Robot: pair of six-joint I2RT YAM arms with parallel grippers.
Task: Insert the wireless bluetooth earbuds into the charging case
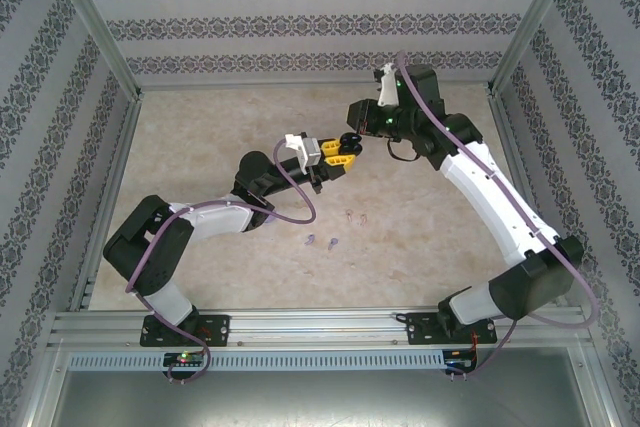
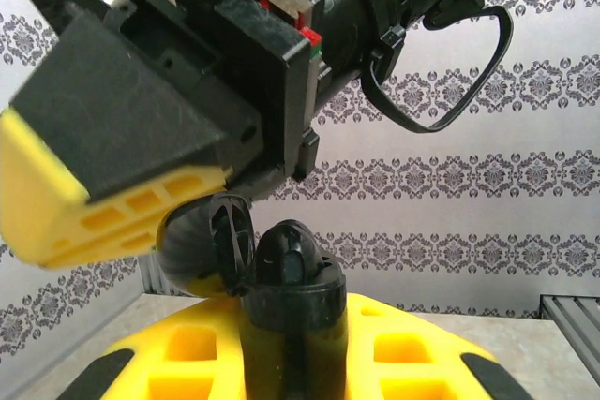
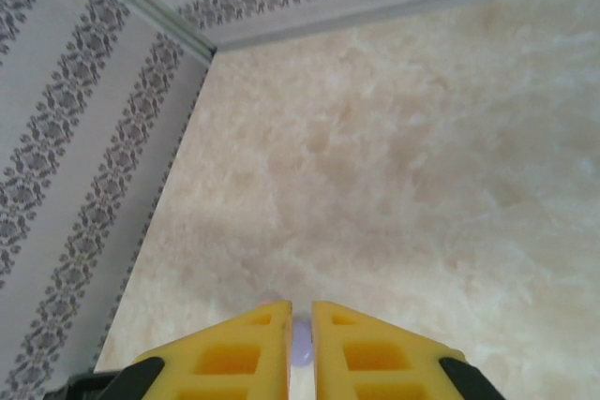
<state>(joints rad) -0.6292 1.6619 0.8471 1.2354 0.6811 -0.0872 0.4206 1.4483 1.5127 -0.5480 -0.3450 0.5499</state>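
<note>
The black charging case (image 2: 292, 311) is still raised, so I'll next tilt my left gripper fingers-down, lower it to the table and release it.
My left gripper (image 1: 338, 153) is raised over the table's middle, shut on a black charging case (image 2: 292, 311) that stands upright between its yellow fingers (image 2: 187, 348). The case's lid (image 2: 202, 241) hangs open to the left. A black earbud (image 2: 286, 255) sticks up out of the case mouth. My right gripper (image 1: 360, 132) hovers close above the case, one yellow finger (image 2: 56, 203) just over the lid. Its fingertips (image 3: 272, 325) stand almost together, gripping nothing I can make out. Two purple earbuds (image 1: 310, 242) and two pale pink earbuds (image 1: 350, 214) lie on the table nearer the arms.
A blurred lilac blob (image 3: 302, 353) shows through the narrow gap between the right fingers. I cannot tell what it is. Patterned walls (image 1: 300, 22) and metal posts enclose the marble-look table (image 1: 220, 117) on three sides.
</note>
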